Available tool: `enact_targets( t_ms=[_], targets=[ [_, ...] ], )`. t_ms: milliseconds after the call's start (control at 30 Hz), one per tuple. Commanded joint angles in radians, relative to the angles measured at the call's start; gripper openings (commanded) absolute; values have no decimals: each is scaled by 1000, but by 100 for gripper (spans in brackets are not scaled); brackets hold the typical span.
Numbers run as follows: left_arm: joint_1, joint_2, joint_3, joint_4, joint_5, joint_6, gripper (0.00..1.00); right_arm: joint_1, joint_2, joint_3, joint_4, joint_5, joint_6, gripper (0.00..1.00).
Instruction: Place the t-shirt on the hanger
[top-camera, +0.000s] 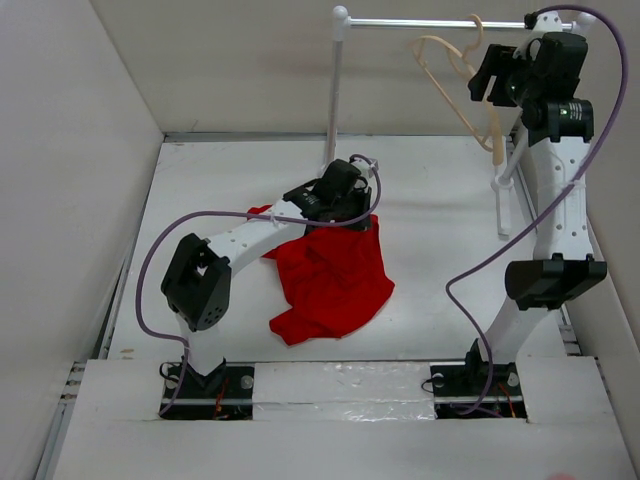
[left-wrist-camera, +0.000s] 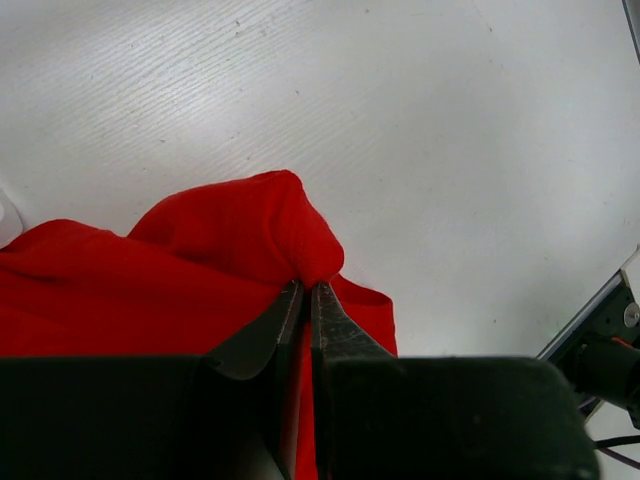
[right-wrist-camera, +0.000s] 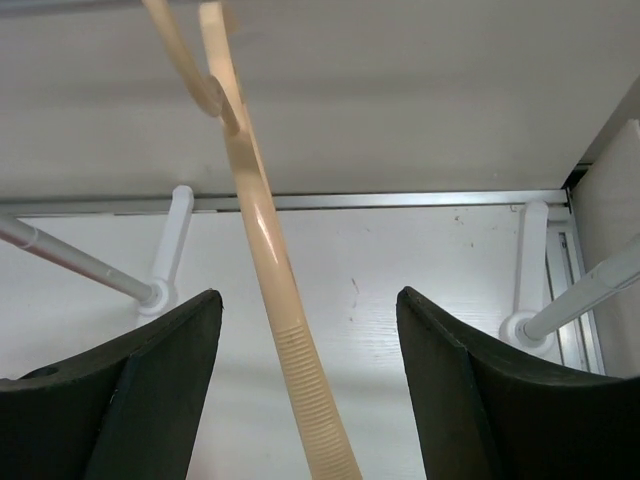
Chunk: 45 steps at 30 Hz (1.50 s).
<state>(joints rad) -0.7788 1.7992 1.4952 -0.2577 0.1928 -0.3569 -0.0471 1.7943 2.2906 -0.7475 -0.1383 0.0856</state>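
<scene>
My right gripper shifts to the left in the top view next, then closes below the hook of the hanger, fingers straddling the hanger's arm.
The red t-shirt (top-camera: 330, 280) lies crumpled on the white table. My left gripper (top-camera: 335, 205) is at its far edge, shut on a pinched fold of the t-shirt (left-wrist-camera: 200, 260) in the left wrist view, where the gripper (left-wrist-camera: 307, 287) nips the cloth at its tips. The beige hanger (top-camera: 455, 75) hangs from the white rail at the back right. My right gripper (top-camera: 490, 75) is raised beside it and open. In the right wrist view the hanger's arm (right-wrist-camera: 285, 330) runs between the open fingers of my gripper (right-wrist-camera: 310, 300), touching neither.
The white rail (top-camera: 430, 22) stands on two posts (top-camera: 335, 90) at the back. Their white feet show in the right wrist view (right-wrist-camera: 160, 290). White walls enclose the table on the left, back and right. Purple cables loop beside both arms.
</scene>
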Motion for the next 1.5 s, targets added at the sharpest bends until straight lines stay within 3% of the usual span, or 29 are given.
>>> enact_targets(
  t_ms=[0,133,400,633,1067,1467],
  targets=[
    [-2,-67,-16,44,30,9,0,0,-30,53,62,-15,-73,75],
    [-2,-77,-29,51,28,10,0,10,14,59,65,-30,-66,71],
    [-2,-81,-43,72,40,-7,0,70,77,90,103,81,-52,68],
    [-2,-93,-58,75,27,-1,0,104,126,142,114,126,-53,59],
    [-2,-86,-47,74,22,3,0,122,117,161,137,177,-63,24],
    [7,-77,-30,71,23,7,0,95,-52,-3,256,146,-4,4]
  ],
)
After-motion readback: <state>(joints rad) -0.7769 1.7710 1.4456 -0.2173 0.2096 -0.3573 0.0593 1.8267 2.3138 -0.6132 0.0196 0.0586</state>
